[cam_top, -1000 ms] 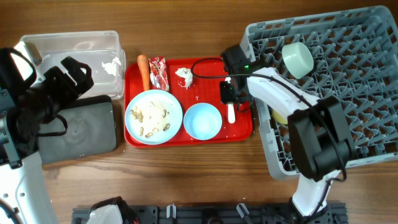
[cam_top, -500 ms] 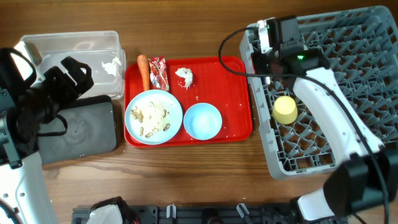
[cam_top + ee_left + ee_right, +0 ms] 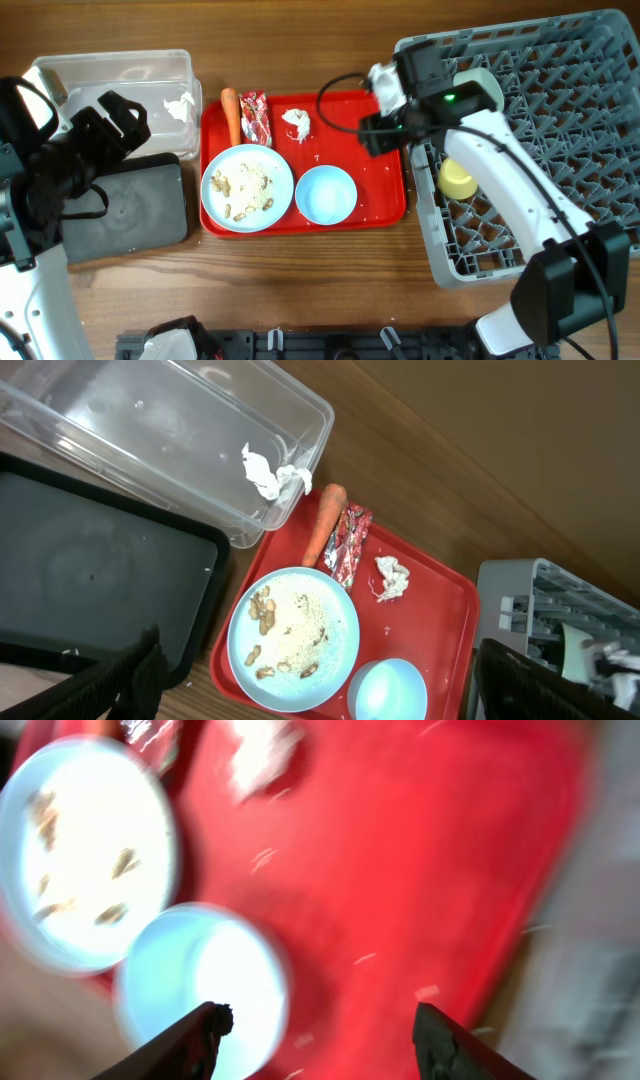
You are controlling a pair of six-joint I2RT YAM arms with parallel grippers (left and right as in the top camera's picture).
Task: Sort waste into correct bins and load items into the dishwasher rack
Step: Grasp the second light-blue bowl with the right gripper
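I will lower my right gripper back toward the light-blue plate [image 3: 247, 187] next, onto the light-blue bowl's rack-side rim [image 3: 354, 189], because that rim is below my right gripper and to its left in the overhead view.
My right gripper [image 3: 378, 132] hovers open and empty over the right part of the flat red tray [image 3: 385, 200]. Its view is blurred: the light-blue bowl [image 3: 200, 980] lies just left of the right gripper [image 3: 322, 1020]. On the tray lie a carrot piece [image 3: 231, 115], a red wrapper [image 3: 256, 118], a white tissue [image 3: 297, 123] and a light-blue plate [image 3: 247, 187] with food scraps. The yellow cup [image 3: 459, 178] and mint-green bowl [image 3: 490, 90] sit in the grey rack [image 3: 580, 150]. My left gripper [image 3: 118, 118] hangs open above the black tray [image 3: 140, 215].
A clear tub [image 3: 120, 75] at the back left holds a crumpled tissue [image 3: 270, 472]. The black tray [image 3: 90, 590] lies just in front of it. The rack's near-left wall [image 3: 425, 215] stands close beside the red tray's right edge.
My right gripper, shut on the white spoon at the tray a second ago, swung to the rack, then came back left over the tray with its jaws open. The left arm has not moved.
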